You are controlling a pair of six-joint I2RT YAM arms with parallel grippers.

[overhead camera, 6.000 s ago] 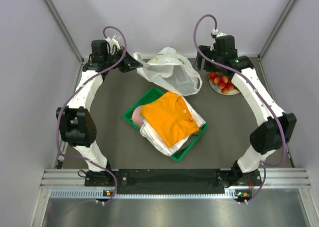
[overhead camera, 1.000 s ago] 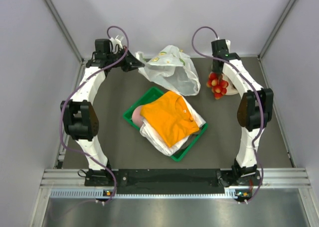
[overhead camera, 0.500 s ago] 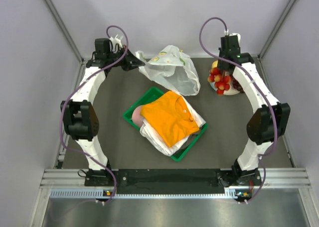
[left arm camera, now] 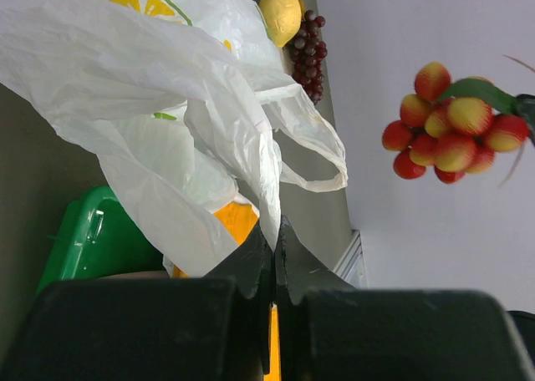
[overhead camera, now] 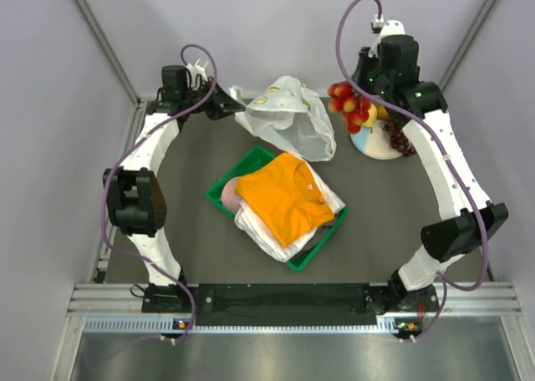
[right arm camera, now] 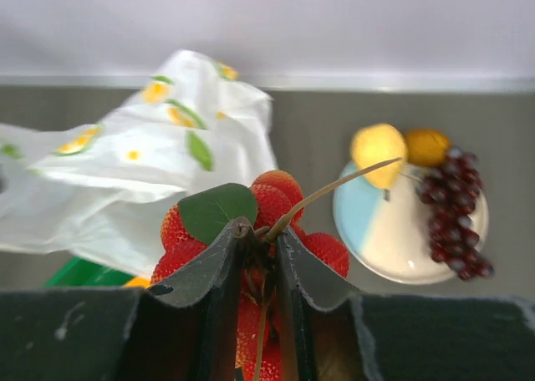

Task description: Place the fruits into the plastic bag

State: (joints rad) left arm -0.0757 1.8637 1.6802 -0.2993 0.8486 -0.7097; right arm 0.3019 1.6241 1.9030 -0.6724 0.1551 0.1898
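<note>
The bunch of red fruits should go down and left in the top view in my right gripper, then be released inside the bag's opening (overhead camera: 298,130) (right arm camera: 129,216), which is open there.
My right gripper (right arm camera: 261,231) is shut on the stem of a bunch of red strawberry-like fruits (overhead camera: 349,103) (right arm camera: 276,199) (left arm camera: 447,133), held in the air between the plate and the plastic bag. The white crinkly plastic bag (overhead camera: 288,116) (right arm camera: 142,164) (left arm camera: 159,88) with citrus prints lies at the back of the table. My left gripper (left arm camera: 274,224) (overhead camera: 236,108) is shut on the bag's edge at its left side. On the pale plate (overhead camera: 376,144) (right arm camera: 384,231) lie a yellow pear-like fruit (right arm camera: 376,149) (left arm camera: 280,13), a small orange (right arm camera: 427,145) and a dark grape bunch (overhead camera: 399,136) (right arm camera: 456,210) (left arm camera: 308,51).
A green tray (overhead camera: 315,251) (left arm camera: 84,239) with folded orange (overhead camera: 284,197) and white clothes and a pink rounded item (overhead camera: 229,194) sits mid-table, in front of the bag. Grey walls close in the back and sides.
My right gripper has lifted the strawberry bunch off the plate and carried it up and leftward, toward the bag. The left gripper has stayed on the bag's edge.
</note>
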